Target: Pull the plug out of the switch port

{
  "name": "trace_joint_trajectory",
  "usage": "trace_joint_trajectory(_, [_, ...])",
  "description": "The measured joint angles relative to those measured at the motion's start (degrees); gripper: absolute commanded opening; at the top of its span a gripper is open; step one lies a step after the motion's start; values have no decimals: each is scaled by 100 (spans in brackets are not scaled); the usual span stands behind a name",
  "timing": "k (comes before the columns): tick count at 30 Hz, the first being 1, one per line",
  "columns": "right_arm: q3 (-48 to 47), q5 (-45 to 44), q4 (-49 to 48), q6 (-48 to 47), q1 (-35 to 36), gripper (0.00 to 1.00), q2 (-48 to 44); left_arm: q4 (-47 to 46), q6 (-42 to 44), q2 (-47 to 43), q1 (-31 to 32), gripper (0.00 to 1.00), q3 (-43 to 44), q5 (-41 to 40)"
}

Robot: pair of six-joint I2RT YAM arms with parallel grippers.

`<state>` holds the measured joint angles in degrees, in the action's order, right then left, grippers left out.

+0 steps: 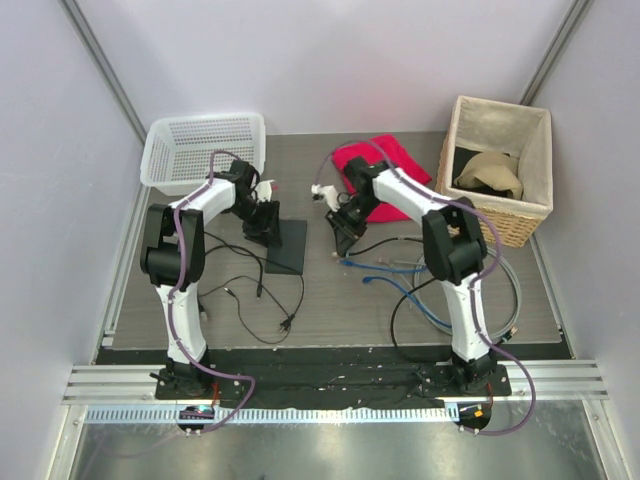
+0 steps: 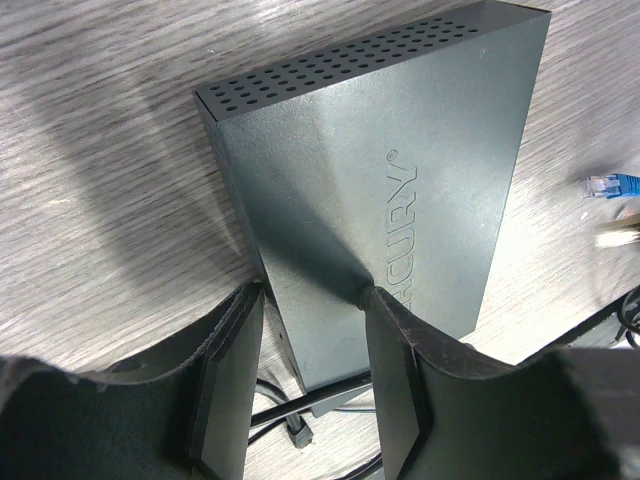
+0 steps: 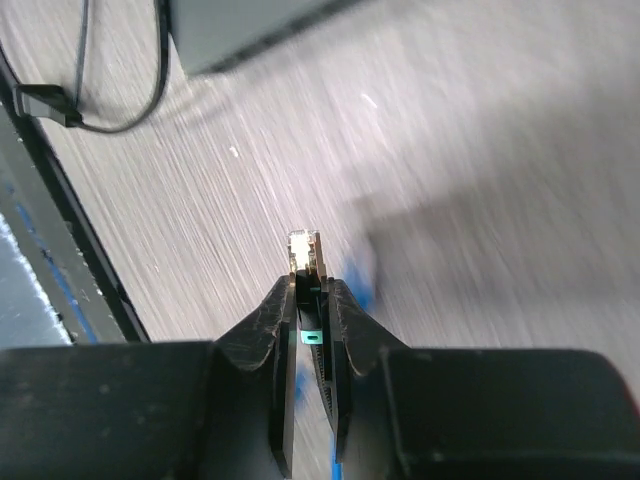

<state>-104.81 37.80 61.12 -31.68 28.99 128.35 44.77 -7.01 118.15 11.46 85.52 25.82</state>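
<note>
I will swing my right gripper to the right in the top view, over the grey cables by the wicker basket, because the plug hangs apart from the switch (image 1: 286,247).
The switch (image 1: 286,247) is a flat matte black box lying on the wooden table; in the left wrist view its top face (image 2: 380,170) fills the middle. My left gripper (image 1: 262,224) straddles its near corner (image 2: 310,330). One finger (image 2: 232,370) is against the side wall and the other (image 2: 405,380) is on the top face, bracing the box. My right gripper (image 1: 336,230) is shut on the plug (image 3: 305,246), whose clear tip sticks out past the fingertips. The plug hangs over bare table, apart from the switch corner (image 3: 240,25).
A white plastic basket (image 1: 205,150) stands back left and a wicker basket (image 1: 500,170) back right, with a red cloth (image 1: 385,160) between them. Black cables (image 1: 250,300) and blue and grey cables (image 1: 430,290) trail over the table. A loose blue plug (image 2: 610,185) lies beside the switch.
</note>
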Motion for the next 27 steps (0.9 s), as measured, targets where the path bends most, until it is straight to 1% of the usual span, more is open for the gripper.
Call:
trace_joint_trajectory(2, [190, -109, -81, 9, -219, 1, -345, 7, 0, 0, 0, 48, 7, -4])
trace_joint_trajectory(5, [647, -323, -251, 13, -754, 2, -949, 20, 9, 0, 4, 48, 20, -24])
trace_joint_trajectory(10, [1770, -817, -553, -24, -1602, 1, -1893, 46, 20, 0, 11, 48, 44, -46])
trace_joint_trajectory(16, [3093, -1263, -807, -72, -2216, 1, -2881, 59, 28, -2, 20, 48, 50, -76])
trace_joint_trajectory(21, [3620, -1510, -1198, 120, -2704, 2, -3331, 61, 109, -46, 44, 49, 48, -140])
trace_joint_trajectory(22, [3709, -1558, -1309, 184, -2806, 17, -3410, 59, 133, -70, 55, 50, 39, -186])
trace_joint_trajectory(24, [3941, -1655, -1565, 278, -2981, 31, -3624, 48, 175, -140, 66, 52, 4, -304])
trace_joint_trajectory(25, [4057, -1685, -1655, 319, -3025, 42, -3738, 48, 190, -166, 66, 52, -9, -363])
trace_joint_trajectory(27, [4315, -1720, -1849, 439, -3049, 49, -4057, 46, 227, -188, 83, 53, -20, -455])
